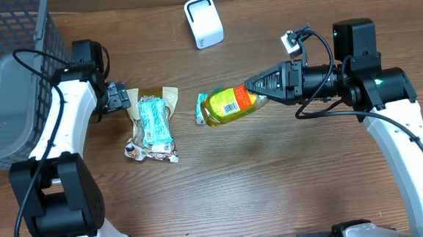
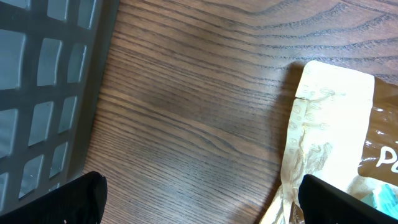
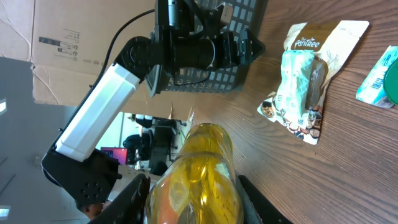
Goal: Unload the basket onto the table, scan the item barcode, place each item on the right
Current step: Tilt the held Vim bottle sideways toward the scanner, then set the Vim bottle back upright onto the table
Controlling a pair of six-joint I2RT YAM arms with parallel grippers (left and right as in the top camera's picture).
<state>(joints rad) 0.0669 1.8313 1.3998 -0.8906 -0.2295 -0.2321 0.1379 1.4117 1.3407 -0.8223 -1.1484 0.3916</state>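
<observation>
I should next turn my right gripper's fingers downward to stand the yellow bottle (image 1: pixel 229 106) upright, lower it onto the clear wood below and release it.
My right gripper (image 1: pixel 258 92) is shut on a yellow bottle (image 1: pixel 229 106), holding it on its side above the table's middle. Its orange and white label faces up toward the overhead camera. In the right wrist view the bottle (image 3: pixel 199 165) fills the space between the two black fingers (image 3: pixel 138 193) of that gripper (image 3: pixel 194 196). A white scanner (image 1: pixel 203 21) stands at the back, apart from the bottle. My left gripper (image 1: pixel 118 97) is open and empty, low over the wood (image 2: pixel 199 208), its right finger at the edge of a snack bag (image 2: pixel 336 118).
The tan and teal snack bag (image 1: pixel 152 126) lies flat, left of centre. A small blue and white packet (image 1: pixel 202 109) lies just left of the bottle. A grey mesh basket (image 1: pixel 10 72) fills the back left corner, close beside the left arm.
</observation>
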